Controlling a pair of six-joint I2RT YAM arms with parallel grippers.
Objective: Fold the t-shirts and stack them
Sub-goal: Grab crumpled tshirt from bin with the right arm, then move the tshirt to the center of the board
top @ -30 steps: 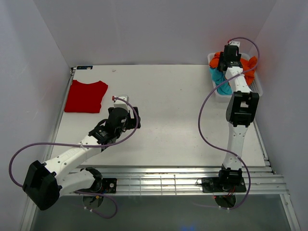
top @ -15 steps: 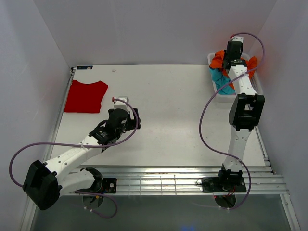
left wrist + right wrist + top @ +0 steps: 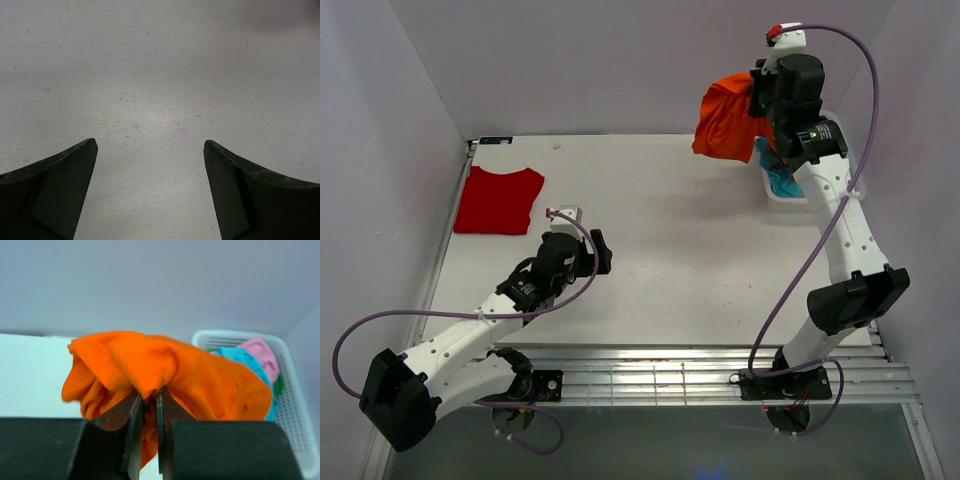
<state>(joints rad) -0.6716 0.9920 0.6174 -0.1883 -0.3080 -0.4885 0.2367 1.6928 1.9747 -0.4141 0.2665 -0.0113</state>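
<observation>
My right gripper will next swing the orange t-shirt back and down, away from the basket, and there it will be let go.
A bright orange t-shirt [image 3: 725, 120] hangs bunched in the air near the back right, above the table. My right gripper [image 3: 757, 100] is shut on a fold of the orange t-shirt [image 3: 150, 370]. A deep red t-shirt [image 3: 498, 199] lies folded flat at the table's back left. Teal cloth [image 3: 782, 178] and a pink t-shirt [image 3: 260, 352] stay in the white basket [image 3: 295, 415]. My left gripper [image 3: 601, 251] hovers open over bare table [image 3: 150, 100] at the centre left, holding nothing.
The white lattice basket [image 3: 790, 198] stands at the back right corner against the wall. White walls close in the table on the left, back and right. A metal rail [image 3: 670, 375] runs along the near edge by the arm bases.
My right gripper shut on the orange t-shirt inside the basket, then lifted it up and leftward clear of the basket. The left arm shifted slightly.
</observation>
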